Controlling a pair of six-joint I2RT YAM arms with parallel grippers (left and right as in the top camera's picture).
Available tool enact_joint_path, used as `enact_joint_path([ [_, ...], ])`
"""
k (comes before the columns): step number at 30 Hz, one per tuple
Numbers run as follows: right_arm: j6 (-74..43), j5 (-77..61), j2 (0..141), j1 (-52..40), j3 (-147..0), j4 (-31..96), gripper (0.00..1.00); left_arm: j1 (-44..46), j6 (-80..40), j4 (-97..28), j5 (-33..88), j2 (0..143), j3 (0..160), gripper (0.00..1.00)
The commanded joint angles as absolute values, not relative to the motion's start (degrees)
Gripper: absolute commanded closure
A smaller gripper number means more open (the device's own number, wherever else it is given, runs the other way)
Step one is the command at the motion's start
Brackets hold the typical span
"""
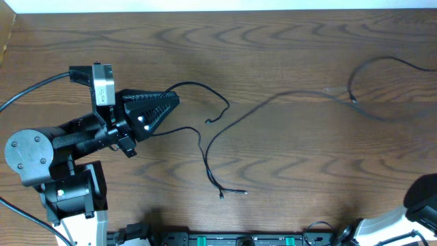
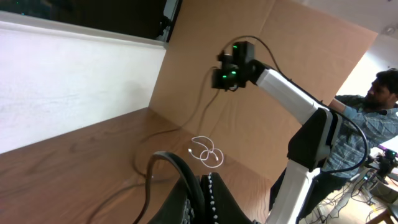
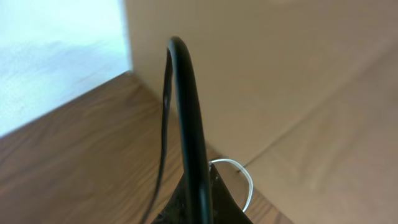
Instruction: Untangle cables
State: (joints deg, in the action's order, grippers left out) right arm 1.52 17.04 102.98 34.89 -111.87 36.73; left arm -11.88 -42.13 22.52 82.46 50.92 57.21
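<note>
My right gripper should next move down toward the coiled white cable (image 3: 245, 180) and tilt to let go of the black cable there, because the black cable is still hanging high above the table.
My left gripper (image 1: 167, 102) (image 2: 202, 193) is shut on a thin black cable (image 1: 198, 84) (image 2: 163, 155), which loops out of the jaws onto the table. A second black cable (image 1: 213, 174) ends in small plugs near the front. A long black cable (image 1: 273, 96) runs right across the table. My right gripper is outside the overhead view. The left wrist view shows it (image 2: 227, 74) raised high with a black cable hanging from it. In its own view its jaws (image 3: 202, 196) are shut on a black cable (image 3: 186, 112). A coiled white cable (image 2: 205, 152) (image 3: 245, 180) lies on the table beyond.
The wooden table (image 1: 307, 171) is backed by a white wall, with a brown cardboard wall (image 2: 205, 62) at its right end. The right arm's base (image 1: 423, 198) stands at the front right corner. A person (image 2: 379, 99) sits behind the right arm. A rail with green marks (image 1: 239, 239) runs along the front edge.
</note>
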Motion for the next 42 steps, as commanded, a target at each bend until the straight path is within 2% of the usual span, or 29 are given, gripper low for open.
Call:
enact_joint_path([
  [1,-4.8,8.9,103.8,41.1,-112.6,34.8,0.99,-11.8,-41.6,22.8,83.4,51.0,58.2,0.92],
  [10,-14.6,-3.7,108.3,52.2,-112.6,34.0,0.99,-11.8,-41.6,22.8,85.5,52.9,58.2,0.92],
  [22,-15.8,-4.1,118.5,53.6,-112.6,42.2,0.98,-11.8,-41.6,22.8,86.2,55.1,58.2,0.93],
  [23,-15.8,-4.1,119.6,53.6,-112.6,43.1,0.89,-11.8,-41.6,22.8,86.2,55.1,58.2,0.92],
  [24,-15.8,-4.3,120.4,53.5,-112.6,43.7,0.74,-11.8,-41.6,22.8,86.2,55.1,58.2,0.92],
  [25,-15.8,-4.6,121.2,53.5,-112.6,44.5,0.55,-11.8,-41.6,22.8,86.2,55.1,58.2,0.93],
  [26,-15.8,-4.9,122.1,53.5,-112.6,45.3,0.28,-11.8,-41.6,22.8,86.2,55.1,58.2,0.92],
  [27,-15.8,-4.9,122.8,53.5,-112.6,46.3,0.12,-11.8,-41.6,22.8,86.1,55.1,58.2,0.93],
  [28,-15.8,-4.9,123.2,53.5,-112.6,47.3,0.02,-11.8,-41.6,22.8,86.2,55.1,58.2,0.92],
  [34,-15.9,-3.1,124.2,53.5,-112.6,52.6,0.01,-11.8,-41.6,22.8,86.2,55.1,58.2,0.93],
  [38,-22.8,-2.5,124.2,53.5,-112.6,58.2,0.01,-11.8,-41.6,22.8,86.2,55.1,58.2,0.93],
  [42,-22.7,-11.4,124.1,52.7,-112.6,62.7,0.01,-11.8,-41.6,22.8,86.2,55.1,58.2,0.93],
])
